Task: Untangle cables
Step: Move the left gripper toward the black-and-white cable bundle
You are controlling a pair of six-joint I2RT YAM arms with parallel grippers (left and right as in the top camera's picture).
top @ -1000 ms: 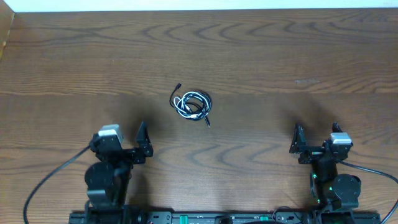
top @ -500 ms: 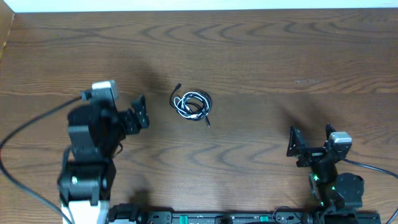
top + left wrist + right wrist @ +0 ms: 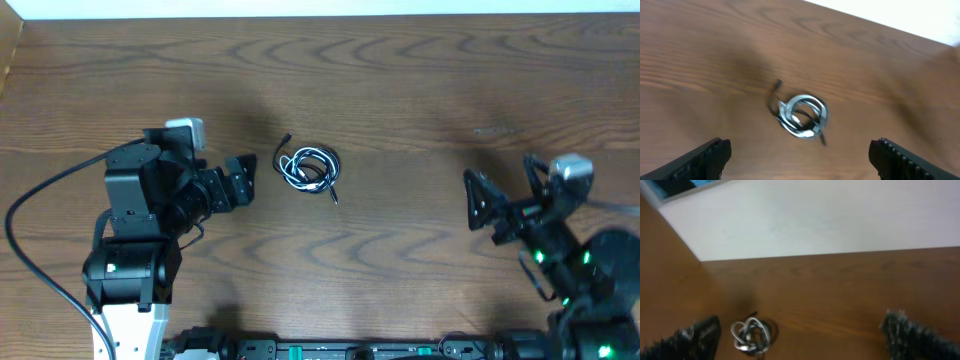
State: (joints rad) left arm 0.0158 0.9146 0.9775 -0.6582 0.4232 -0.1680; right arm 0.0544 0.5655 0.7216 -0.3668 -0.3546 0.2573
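Note:
The robot's left gripper needs to move down and across next, onto the coil's edge by the black plug [image 3: 285, 165] [image 3: 783, 109], which is below the gripper and to its right in the overhead view.
The cables [image 3: 308, 168], one black and one white, lie wound together in a small coil on the wooden table [image 3: 420, 90], with a black plug end sticking out to the upper left. My left gripper [image 3: 243, 180] is open just left of the coil, pointing at it without touching. The left wrist view shows the coil [image 3: 801, 116] ahead of the gripper [image 3: 800, 160], centred between the wide-apart fingers. My right gripper [image 3: 500, 185] is open far to the right of the coil. In the right wrist view the coil [image 3: 752, 336] lies near the left finger [image 3: 697, 336], well ahead of it.
The table's far edge meets a white wall [image 3: 815, 215]. Thick black wires [image 3: 40, 250] run from the left arm toward the table's front edge. The arm bases stand at the near edge.
My left arm has risen from the front edge and swung toward the coil's left side. My right arm has lifted and shifted slightly away from the front. The cables have not moved.

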